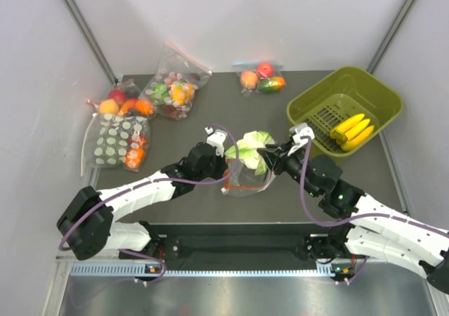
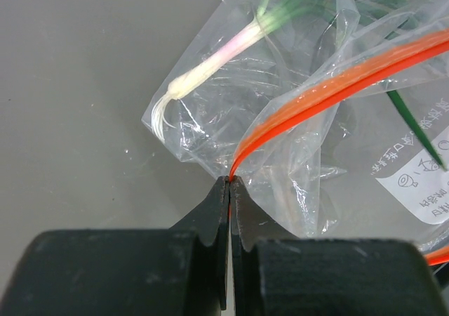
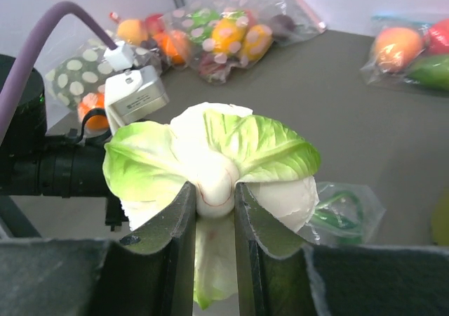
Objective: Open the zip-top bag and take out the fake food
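The lettuce head [image 3: 210,151] is out of the bag and there is room, so my right gripper moves outward over the space beside the green basket's bananas next.
The clear zip-top bag [image 1: 245,179] lies at the table's middle, its red-orange zip strip [image 2: 330,84] open in a loop. My left gripper [image 2: 230,181] is shut on the strip's corner; it shows in the top view too [image 1: 226,163]. A green onion piece [image 2: 231,42] remains inside the bag. My right gripper [image 3: 214,193] is shut on the white stem of the lettuce head [image 3: 210,151], held just above the bag [image 1: 254,149]. The yellow bananas [image 1: 351,131] lie in the green basket [image 1: 309,104].
A white-dotted bag of fruit [image 1: 119,137] lies at the left, a red-zip bag of multicolour pieces [image 1: 175,84] behind it, and a small bag with peach and apple [image 1: 261,79] at the back.
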Available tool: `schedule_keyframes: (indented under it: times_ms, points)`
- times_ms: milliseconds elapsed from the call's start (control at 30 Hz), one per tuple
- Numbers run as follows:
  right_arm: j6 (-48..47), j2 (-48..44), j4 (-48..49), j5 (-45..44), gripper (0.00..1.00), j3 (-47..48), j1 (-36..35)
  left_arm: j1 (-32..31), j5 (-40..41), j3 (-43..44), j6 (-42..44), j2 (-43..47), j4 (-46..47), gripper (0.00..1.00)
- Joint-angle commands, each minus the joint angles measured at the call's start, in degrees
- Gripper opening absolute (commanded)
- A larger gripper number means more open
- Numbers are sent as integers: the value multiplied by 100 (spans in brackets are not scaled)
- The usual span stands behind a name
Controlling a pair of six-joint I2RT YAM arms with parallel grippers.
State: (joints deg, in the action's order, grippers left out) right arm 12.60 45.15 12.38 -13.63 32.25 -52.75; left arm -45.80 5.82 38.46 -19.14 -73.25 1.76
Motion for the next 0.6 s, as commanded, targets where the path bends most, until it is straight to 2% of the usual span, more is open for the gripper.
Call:
schedule_keyframes:
  times_ms: [0, 333, 567]
  points:
    - [-284, -374, -288, -491, 3, 405, -34, 19, 156, -40, 103, 48, 140, 0]
    - [-662, -1060, -1721, -1195, 2, 949, 695, 89, 288, -110, 182, 320, -9, 0]
    - [-891, -719, -2389, -1134, 2, 1758, 2092, 212, 138, -224, 261, 610, -114, 0]
